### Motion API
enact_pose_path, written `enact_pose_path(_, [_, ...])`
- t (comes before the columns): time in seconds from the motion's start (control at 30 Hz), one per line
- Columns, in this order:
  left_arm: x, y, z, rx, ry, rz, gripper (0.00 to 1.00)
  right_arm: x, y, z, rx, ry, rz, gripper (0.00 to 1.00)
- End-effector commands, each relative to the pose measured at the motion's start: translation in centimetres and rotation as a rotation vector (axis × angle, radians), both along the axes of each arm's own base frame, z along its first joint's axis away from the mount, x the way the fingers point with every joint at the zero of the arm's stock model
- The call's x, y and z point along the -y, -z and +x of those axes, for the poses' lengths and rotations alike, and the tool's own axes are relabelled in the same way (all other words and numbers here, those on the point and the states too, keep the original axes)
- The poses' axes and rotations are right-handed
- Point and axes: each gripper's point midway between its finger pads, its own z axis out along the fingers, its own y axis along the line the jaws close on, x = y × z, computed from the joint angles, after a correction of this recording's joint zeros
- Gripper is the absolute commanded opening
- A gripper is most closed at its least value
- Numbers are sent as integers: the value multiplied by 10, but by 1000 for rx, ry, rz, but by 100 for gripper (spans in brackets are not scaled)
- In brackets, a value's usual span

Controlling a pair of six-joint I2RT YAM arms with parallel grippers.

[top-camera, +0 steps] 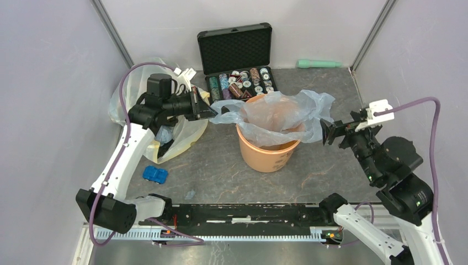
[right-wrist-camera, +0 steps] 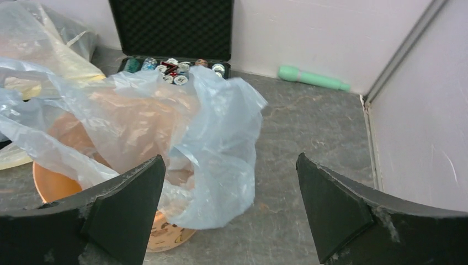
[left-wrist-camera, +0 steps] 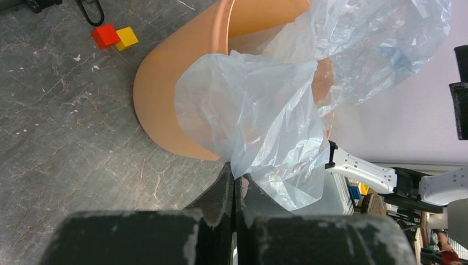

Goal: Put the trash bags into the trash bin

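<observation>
To get onto the bag's loose edge opposite my left gripper's pinch, my right gripper should go outward first, tipping its fingers downward.
The pale blue trash bag (top-camera: 278,110) is draped over the mouth of the orange-tan trash bin (top-camera: 269,154), spilling past the rim left and right. My left gripper (top-camera: 212,112) is shut on the bag's left edge, just left of the bin; the left wrist view shows the pinch (left-wrist-camera: 234,178) with the bag (left-wrist-camera: 265,110) over the bin (left-wrist-camera: 165,105). My right gripper (top-camera: 326,132) is open and empty, just right of the bag's hanging right side. In the right wrist view the bag (right-wrist-camera: 221,138) and bin (right-wrist-camera: 160,234) lie ahead between the jaws.
A black foam-lined case (top-camera: 237,61) with small items stands behind the bin. A large yellowish bag (top-camera: 165,130) lies under the left arm. A blue toy (top-camera: 155,174) lies at front left. A green cylinder (top-camera: 319,63) lies by the back wall. Red and yellow cubes (left-wrist-camera: 114,37) sit on the table.
</observation>
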Motion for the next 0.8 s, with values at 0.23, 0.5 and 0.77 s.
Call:
enact_pose_path(0.23, [1,-37,1,97,6,-43,2,-46,-26,40,-104,-125,-118,98])
enact_pose_path(0.5, [-1,-36,3,99,-9,-27,2,-7,5,71,-264,155,-322,98])
enact_pose_path(0.77, [-10,-27,10,96,-55,40,2,27,14,61,-251,321,-350,75])
